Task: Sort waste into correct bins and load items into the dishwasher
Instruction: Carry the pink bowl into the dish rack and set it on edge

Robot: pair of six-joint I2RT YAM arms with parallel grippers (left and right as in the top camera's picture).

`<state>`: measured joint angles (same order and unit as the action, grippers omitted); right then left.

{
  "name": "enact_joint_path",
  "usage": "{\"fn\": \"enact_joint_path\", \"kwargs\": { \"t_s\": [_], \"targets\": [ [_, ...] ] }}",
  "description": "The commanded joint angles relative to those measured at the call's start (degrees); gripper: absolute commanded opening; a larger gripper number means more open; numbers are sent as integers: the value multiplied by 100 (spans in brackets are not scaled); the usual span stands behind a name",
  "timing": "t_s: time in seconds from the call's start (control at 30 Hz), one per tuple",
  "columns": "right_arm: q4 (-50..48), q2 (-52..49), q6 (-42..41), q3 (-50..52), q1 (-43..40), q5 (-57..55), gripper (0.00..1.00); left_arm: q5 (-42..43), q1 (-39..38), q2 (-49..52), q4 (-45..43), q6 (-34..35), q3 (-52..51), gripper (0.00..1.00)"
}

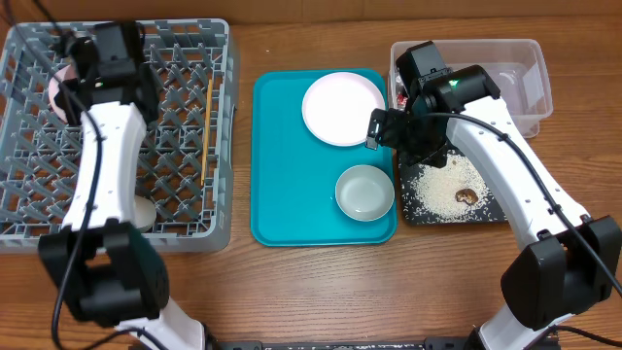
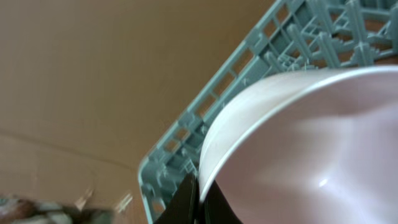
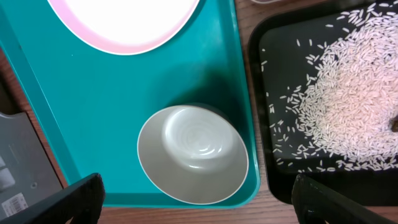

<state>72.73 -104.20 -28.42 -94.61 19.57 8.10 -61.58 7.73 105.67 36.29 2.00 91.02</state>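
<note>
I should move my left gripper toward the chopstick (image 1: 206, 131), then lower the pinkish-white bowl among the grey rack's empty wires.
My left gripper (image 2: 199, 200) is shut on the rim of a pale pinkish-white bowl (image 2: 298, 149), held over the far left part of the grey dish rack (image 1: 185, 228); the bowl also shows in the overhead view (image 1: 58, 92). A wooden chopstick (image 1: 206, 131) and a small white piece (image 1: 144, 212) lie in the rack. My right gripper (image 3: 196, 185) is open and empty above a pale bowl (image 3: 193, 154) on the teal tray (image 1: 282, 194). A round white plate (image 1: 342, 107) lies on that tray. Rice (image 1: 442, 187) and a brown lump (image 1: 466, 195) lie in the black tray (image 1: 496, 216).
The clear tub (image 1: 520, 83) stands at the back right behind the black tray, with something red (image 1: 397, 95) at its left end, partly hidden by my right arm. Bare wood lies along the front edge.
</note>
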Motion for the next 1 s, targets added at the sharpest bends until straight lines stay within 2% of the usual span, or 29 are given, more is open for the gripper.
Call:
{"fn": "enact_joint_path", "kwargs": {
  "t_s": [0.0,0.27,0.97],
  "targets": [
    [-24,26,35,-26,7,-57,98,-776,-146,575,-258,-966,0,4],
    [-46,24,35,-26,7,-59,98,-1067,-306,1049,-1106,-1484,0,4],
    [-214,26,35,-26,7,-55,98,-684,-586,1222,-916,-1311,-2,4]
  ]
}}
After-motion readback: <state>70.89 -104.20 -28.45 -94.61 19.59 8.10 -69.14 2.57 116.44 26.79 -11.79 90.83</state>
